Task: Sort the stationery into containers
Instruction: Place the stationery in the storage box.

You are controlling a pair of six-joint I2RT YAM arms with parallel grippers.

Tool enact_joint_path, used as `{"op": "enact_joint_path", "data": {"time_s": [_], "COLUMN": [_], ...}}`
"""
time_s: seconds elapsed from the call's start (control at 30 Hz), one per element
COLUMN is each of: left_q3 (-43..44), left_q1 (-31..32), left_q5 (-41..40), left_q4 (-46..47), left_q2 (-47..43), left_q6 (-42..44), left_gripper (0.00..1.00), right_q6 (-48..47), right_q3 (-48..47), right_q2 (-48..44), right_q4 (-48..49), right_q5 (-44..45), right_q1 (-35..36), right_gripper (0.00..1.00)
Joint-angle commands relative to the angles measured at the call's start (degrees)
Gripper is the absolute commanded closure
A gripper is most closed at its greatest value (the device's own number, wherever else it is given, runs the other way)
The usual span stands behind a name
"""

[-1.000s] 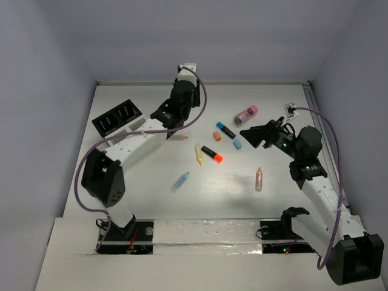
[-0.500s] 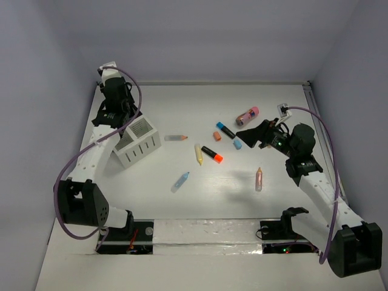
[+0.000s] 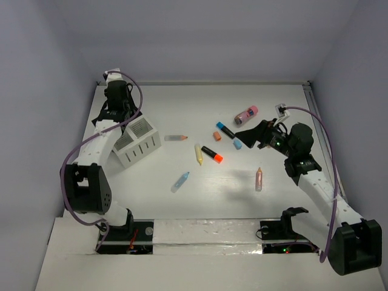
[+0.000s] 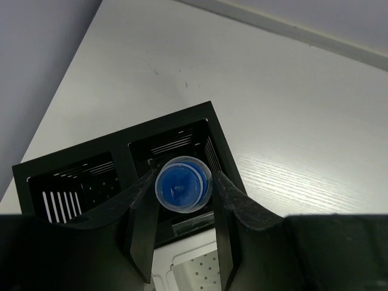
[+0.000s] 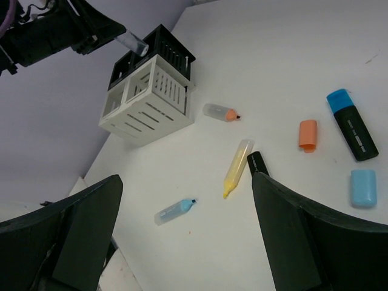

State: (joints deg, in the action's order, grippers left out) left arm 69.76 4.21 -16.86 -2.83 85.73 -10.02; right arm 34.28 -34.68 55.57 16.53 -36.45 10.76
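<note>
I next lower my left gripper slightly toward the organizer's black section (image 4: 176, 149) below and release the tiny blue-capped bottle (image 4: 183, 185), as the bottle's end already hangs over that section's opening.
My left gripper (image 4: 183, 197) is shut on a tiny blue-capped bottle (image 4: 183, 185) and holds it above a black compartment of the organizer (image 4: 115, 159). In the top view the left gripper (image 3: 115, 113) is over the organizer's (image 3: 138, 143) far black side. My right gripper (image 3: 245, 136) is open and empty, above the table at the right. Loose on the table lie an orange-tipped clear marker (image 3: 176, 138), a yellow marker (image 3: 198, 154), a black-and-orange highlighter (image 3: 212, 154), a light blue marker (image 3: 180, 180), a black highlighter with a blue cap (image 3: 226, 130) and a pink-orange marker (image 3: 259, 179).
A pink cylinder (image 3: 247, 114) lies at the back right. A loose orange cap (image 3: 217, 135) and a light blue cap (image 3: 237, 144) lie near the black highlighter. Walls bound the table at the left, back and right.
My left arm has swung from the table's middle to the far left and now holds the bottle over the organizer. The right gripper has barely moved.
</note>
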Motion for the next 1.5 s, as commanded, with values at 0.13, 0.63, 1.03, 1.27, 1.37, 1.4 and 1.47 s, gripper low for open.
{"op": "enact_joint_path", "data": {"time_s": [0.13,0.63,1.03,1.27,1.37,1.4,1.47], "left_q3": [1.08,1.08,0.64,-3.21,-7.34,-9.79,-12.26], "left_q1": [-1.22,-2.27,-1.66,3.26,4.93,5.63,6.16], "left_q5": [0.16,0.78,7.01,18.85,24.04,25.55,29.49], "left_q4": [3.88,3.27,3.71,3.62,3.36,3.27,2.92], "left_q2": [2.51,5.76,-9.17,-21.74,-27.19,-29.90,-32.63], "left_q6": [1.23,1.06,-2.10,-6.14,-7.46,-8.08,-8.52], "left_gripper": [0.80,0.45,0.27,0.26,0.26,0.26,0.26], "right_q6": [-1.32,-2.55,-5.63,-6.42,-7.03,-7.12,-7.56], "right_q3": [-1.36,-1.89,-3.03,-9.53,-13.30,-14.44,-18.64], "right_q2": [0.59,0.24,0.94,8.03,14.02,18.30,22.63], "right_q4": [0.78,-1.06,-7.47,-15.92,-16.36,-16.36,-18.73], "right_q5": [0.59,2.34,15.06,29.58,32.31,32.92,34.68], "right_q1": [1.01,1.54,1.54,1.54,1.54,1.54,1.54], "right_gripper": [0.06,0.06,0.29,0.78,0.41,0.27,0.20]}}
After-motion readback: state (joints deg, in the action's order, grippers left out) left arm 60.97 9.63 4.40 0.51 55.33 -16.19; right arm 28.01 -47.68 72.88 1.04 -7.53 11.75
